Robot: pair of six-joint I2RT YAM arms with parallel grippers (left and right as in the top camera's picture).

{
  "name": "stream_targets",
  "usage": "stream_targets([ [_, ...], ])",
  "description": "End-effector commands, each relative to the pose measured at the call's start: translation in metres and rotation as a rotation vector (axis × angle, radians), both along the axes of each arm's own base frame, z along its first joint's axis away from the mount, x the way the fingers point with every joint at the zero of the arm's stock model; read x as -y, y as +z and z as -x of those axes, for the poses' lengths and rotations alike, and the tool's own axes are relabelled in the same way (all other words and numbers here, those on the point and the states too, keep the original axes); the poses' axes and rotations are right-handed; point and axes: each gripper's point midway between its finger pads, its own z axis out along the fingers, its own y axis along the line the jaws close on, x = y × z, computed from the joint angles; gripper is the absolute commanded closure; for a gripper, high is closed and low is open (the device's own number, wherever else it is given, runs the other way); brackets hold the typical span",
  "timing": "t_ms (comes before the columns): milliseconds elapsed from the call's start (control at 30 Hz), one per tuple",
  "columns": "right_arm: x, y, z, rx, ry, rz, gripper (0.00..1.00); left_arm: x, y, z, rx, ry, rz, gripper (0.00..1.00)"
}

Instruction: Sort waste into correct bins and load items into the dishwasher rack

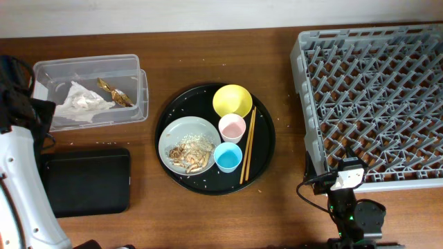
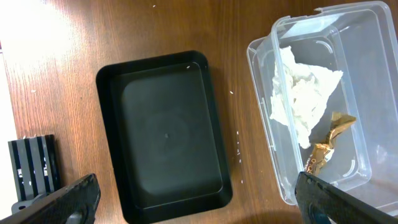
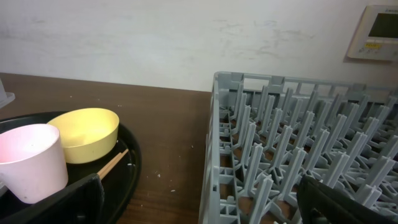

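Note:
My right gripper needs to swing across and tip down onto the light-blue cup's rim (image 1: 228, 158), since the cup stands to its left in the overhead view.
The clear box (image 1: 138, 104) holds the crumpled white napkin (image 1: 82, 102) and the gold-brown wrapper (image 1: 114, 91); the left wrist view shows them too, napkin (image 2: 301, 96) and wrapper (image 2: 326, 146). The shallow black tray (image 1: 86, 181) lies empty in front of it. On the round black tray (image 1: 259, 166) sit the yellow bowl (image 1: 232, 101), pink cup (image 1: 232, 127), light-blue cup (image 1: 228, 157), chopsticks (image 1: 248, 144) and the plate (image 1: 174, 131) with food scraps (image 1: 190, 153). The grey rack (image 1: 374, 104) is empty. My left gripper (image 2: 199, 208) is open above the black tray (image 2: 165, 130). My right gripper (image 3: 199, 208) is open and empty beside the rack (image 3: 292, 155).
Rice grains are scattered on the wood around the round tray. My left arm (image 1: 21, 159) fills the left edge and my right arm (image 1: 353, 204) stands at the rack's near corner. A black ribbed block (image 2: 34, 168) lies in front of the black tray. A wall panel (image 3: 376, 31) hangs behind.

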Motion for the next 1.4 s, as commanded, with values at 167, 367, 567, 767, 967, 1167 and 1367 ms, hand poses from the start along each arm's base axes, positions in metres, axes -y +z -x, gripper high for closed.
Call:
stream_targets([
  [167, 0.002, -0.003, 0.0, -0.005, -0.01, 0.003, 0.02, -0.002, 0.002, 0.004, 0.007, 0.026, -0.003, 0.01],
  [367, 0.002, -0.003, 0.0, -0.004, -0.01, 0.003, 0.02, -0.002, 0.002, 0.004, 0.007, 0.026, -0.003, 0.01],
  [567, -0.108, 0.034, 0.054, -0.18, 0.696, -0.663, 0.02, -0.002, 0.002, 0.004, 0.007, 0.026, -0.003, 0.01],
  [767, -0.089, 0.135, 0.052, 0.007, 0.624, -0.784, 0.02, -0.002, 0.002, 0.004, 0.007, 0.026, -0.003, 0.01],
  [967, -0.087, 0.163, -0.013, -0.672, 0.305, -0.271, 0.02, -0.002, 0.002, 0.004, 0.007, 0.026, -0.003, 0.01],
  [1167, -0.231, 0.058, -0.016, -0.965, 0.275, 0.148, 0.02, -0.002, 0.002, 0.004, 0.007, 0.026, -0.003, 0.01],
  [1367, -0.292, -0.044, 0.0, -1.207, 0.379, 0.278, 0.02, -0.002, 0.002, 0.004, 0.007, 0.026, -0.003, 0.01],
])
